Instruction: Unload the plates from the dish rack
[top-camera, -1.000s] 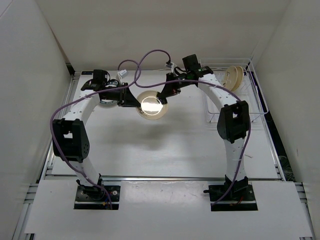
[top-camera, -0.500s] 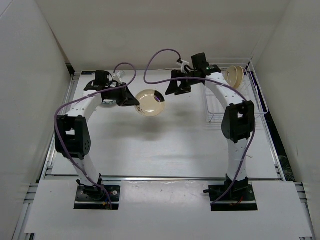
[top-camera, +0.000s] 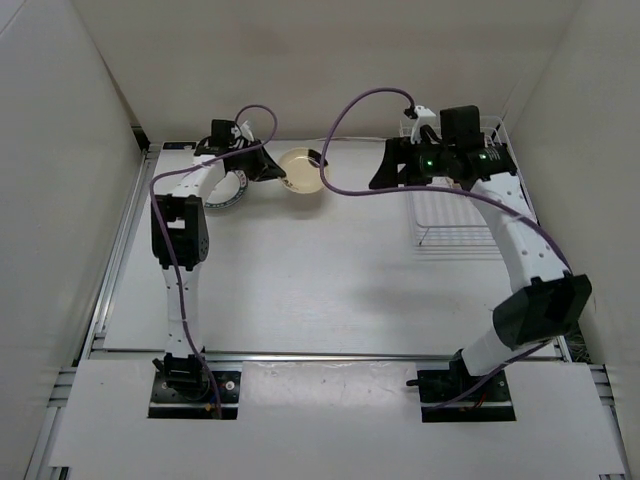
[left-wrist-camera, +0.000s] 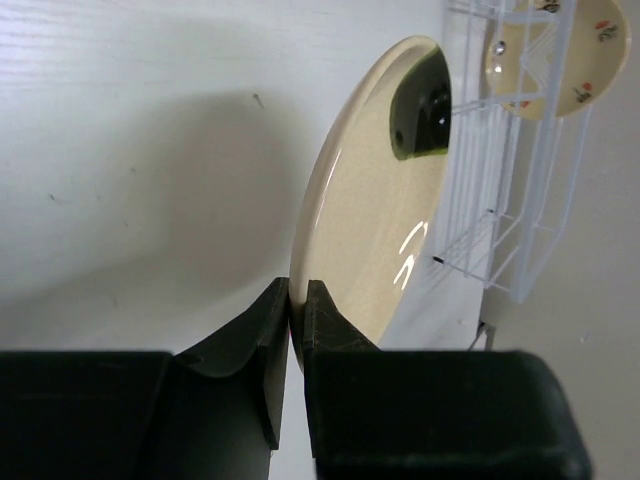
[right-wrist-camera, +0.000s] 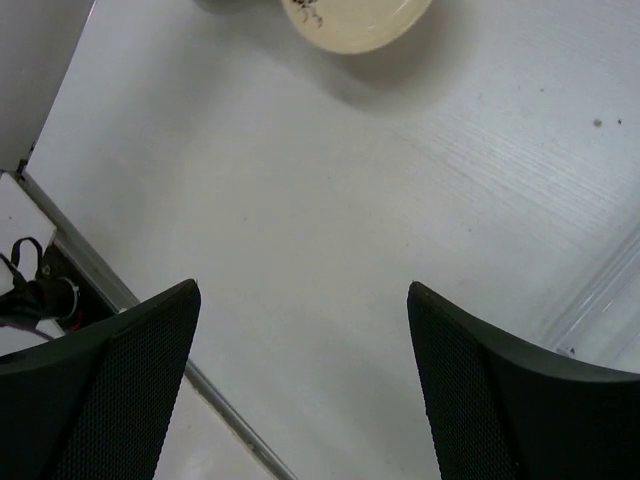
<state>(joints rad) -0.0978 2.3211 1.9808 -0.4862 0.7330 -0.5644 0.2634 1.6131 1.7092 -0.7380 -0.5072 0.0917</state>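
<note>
I should next move my left gripper down and to the right in the top view to let go of the tan plate (top-camera: 303, 170) where there is bare tabletop below it, away from the white plate.
My left gripper (top-camera: 272, 168) is shut on the rim of a tan plate (top-camera: 303, 170) with a dark green patch and a small flower print, at the back of the table. The left wrist view shows that plate (left-wrist-camera: 375, 200) edge-on and tilted, its rim pinched between the fingers (left-wrist-camera: 280, 310). Just left of it, a white plate with a dark rim (top-camera: 225, 195) lies under my left arm. My right gripper (top-camera: 378, 178) hangs open and holds nothing, just left of the dish rack (top-camera: 465, 215). In the rack (left-wrist-camera: 510, 200) stands a tan plate with an orange-red pattern (left-wrist-camera: 555, 50).
White walls close in the table at the back and both sides. A purple cable (top-camera: 350, 110) loops above the back edge. Under the open right gripper (right-wrist-camera: 300, 290) is bare table, with a metal rail (right-wrist-camera: 100, 280) at its left edge.
The right gripper let go of the tan plate, opened wide and swung right to the rack. The left arm carried the plate straight back, toward the back wall.
</note>
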